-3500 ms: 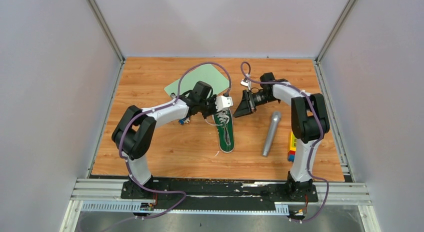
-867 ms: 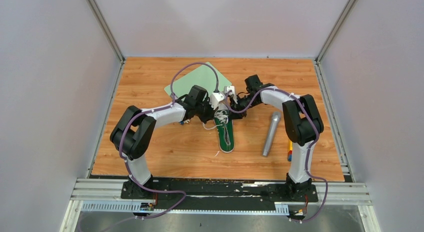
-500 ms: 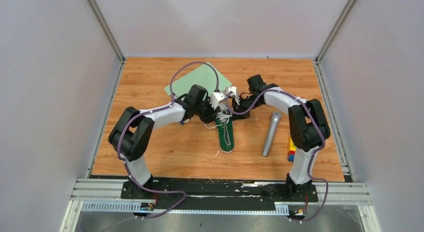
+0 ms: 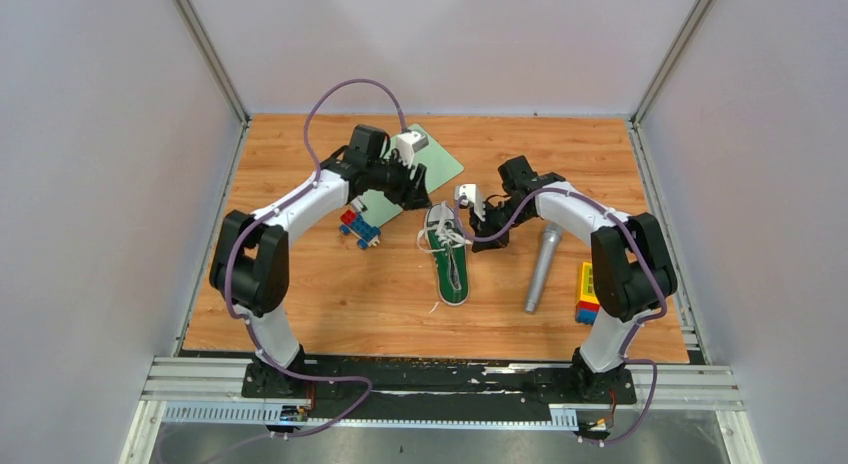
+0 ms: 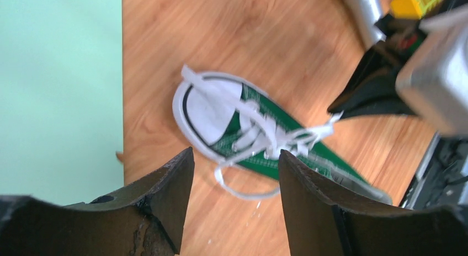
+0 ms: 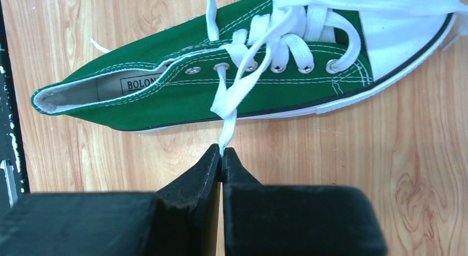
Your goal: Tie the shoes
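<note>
The right gripper will next pull the lace end away from the shoe [image 4: 449, 264], past the microphone toward the yellow brick stack [image 4: 586, 281], and let go of it, because the crossed laces are loose.
The green shoe [image 4: 449, 264] lies on the wooden table with its white toe cap toward the back and its white laces loose. In the right wrist view the shoe [image 6: 221, 88] lies just ahead of my right gripper [image 6: 222, 154], which is shut on a white lace end [image 6: 224, 110] coming from a top eyelet. From above, the right gripper [image 4: 478, 229] sits close to the shoe's right side. My left gripper [image 4: 416, 196] hangs open behind and left of the toe, holding nothing. Its fingers [image 5: 165, 190] frame the shoe [image 5: 251, 137] from a distance.
A pale green mat [image 4: 432, 161] lies at the back under the left arm. Red and blue toy bricks [image 4: 360, 228] sit left of the shoe. A grey microphone [image 4: 541, 266] lies right of it, and a yellow brick stack [image 4: 585, 294] stands near the right arm's base.
My left gripper opened, let go of the laces and drew back and left from the shoe, uncovering the bricks. My right gripper shut on a lace end and pulled slightly right.
</note>
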You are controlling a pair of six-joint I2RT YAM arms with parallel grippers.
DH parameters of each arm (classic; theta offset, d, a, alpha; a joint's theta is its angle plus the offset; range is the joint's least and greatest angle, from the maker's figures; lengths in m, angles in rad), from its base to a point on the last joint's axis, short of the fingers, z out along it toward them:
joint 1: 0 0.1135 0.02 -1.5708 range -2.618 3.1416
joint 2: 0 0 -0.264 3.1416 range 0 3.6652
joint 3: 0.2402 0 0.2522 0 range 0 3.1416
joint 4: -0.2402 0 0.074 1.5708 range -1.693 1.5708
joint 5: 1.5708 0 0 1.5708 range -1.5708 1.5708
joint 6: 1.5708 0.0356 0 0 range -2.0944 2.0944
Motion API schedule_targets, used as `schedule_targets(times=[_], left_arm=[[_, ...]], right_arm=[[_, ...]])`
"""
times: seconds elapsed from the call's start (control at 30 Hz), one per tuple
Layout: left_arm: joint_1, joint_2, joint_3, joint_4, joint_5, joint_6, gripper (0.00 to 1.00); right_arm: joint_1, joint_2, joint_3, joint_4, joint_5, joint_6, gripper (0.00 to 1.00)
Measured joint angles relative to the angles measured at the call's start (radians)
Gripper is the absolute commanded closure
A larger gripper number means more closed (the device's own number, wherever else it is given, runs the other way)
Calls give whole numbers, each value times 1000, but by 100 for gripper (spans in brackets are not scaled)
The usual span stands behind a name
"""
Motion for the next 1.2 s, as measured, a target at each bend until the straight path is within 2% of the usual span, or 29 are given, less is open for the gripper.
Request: schedule_targets(times=[0.23, 0.5, 0.63, 0.83, 0.97, 1.07, 1.2], left_arm=[[-16, 216, 229, -17, 72, -168, 37], [-41, 282, 274, -187, 72, -209, 43], [-52, 290, 288, -234, 76, -215, 56], [-62, 340, 307, -227, 78, -227, 98], [-52, 352, 318, -237, 76, -206, 100], [-29, 335, 311, -251, 59, -185, 100], [57, 222, 212, -291, 6, -148, 100]], right_arm=[[0, 0, 0, 16, 23, 61, 100], [0, 0, 2, 31, 22, 104, 100], [2, 0, 9, 41, 22, 121, 100], [5, 0, 11, 48, 25, 132, 100], [-28, -3, 11, 45, 22, 156, 100], [-104, -16, 9, 42, 21, 186, 100], [-236, -80, -26, 34, 21, 229, 100]])
